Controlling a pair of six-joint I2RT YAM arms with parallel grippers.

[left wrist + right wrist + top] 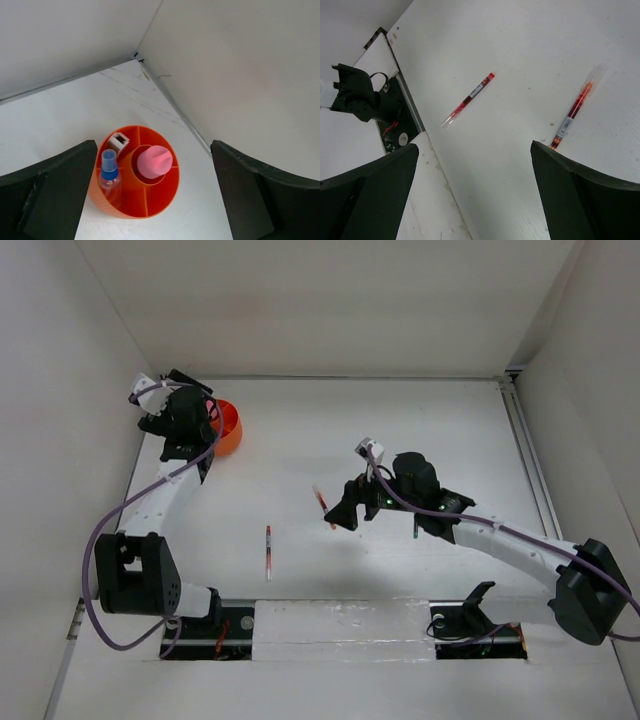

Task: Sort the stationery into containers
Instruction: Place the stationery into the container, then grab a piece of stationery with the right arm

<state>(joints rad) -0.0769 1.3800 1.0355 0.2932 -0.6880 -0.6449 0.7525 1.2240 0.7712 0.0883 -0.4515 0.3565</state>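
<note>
I will move my right gripper to the left in the top view and down, onto the middle of the front pen, and turn it because the pen lies slanted to my gripper.
The orange cup (230,428) stands at the far left, under my left gripper (202,412). In the left wrist view the cup (150,202) holds the pink tube (155,161) in its centre well, the clear blue-capped bottle (109,172) in a left compartment and a white and tan eraser (118,142) behind it. My left gripper (155,187) is open and empty above the cup. Two red-white pens lie on the table: one (268,551) (469,98) near the front, the other (322,501) (572,112) beside my open, empty right gripper (345,514) (475,195).
A thin dark pen-like thing (416,530) lies by the right arm's wrist. Side walls close in the table on the left and the right. A raised white strip (340,625) and the arm bases run along the near edge; the left arm's base (357,97) shows in the right wrist view.
</note>
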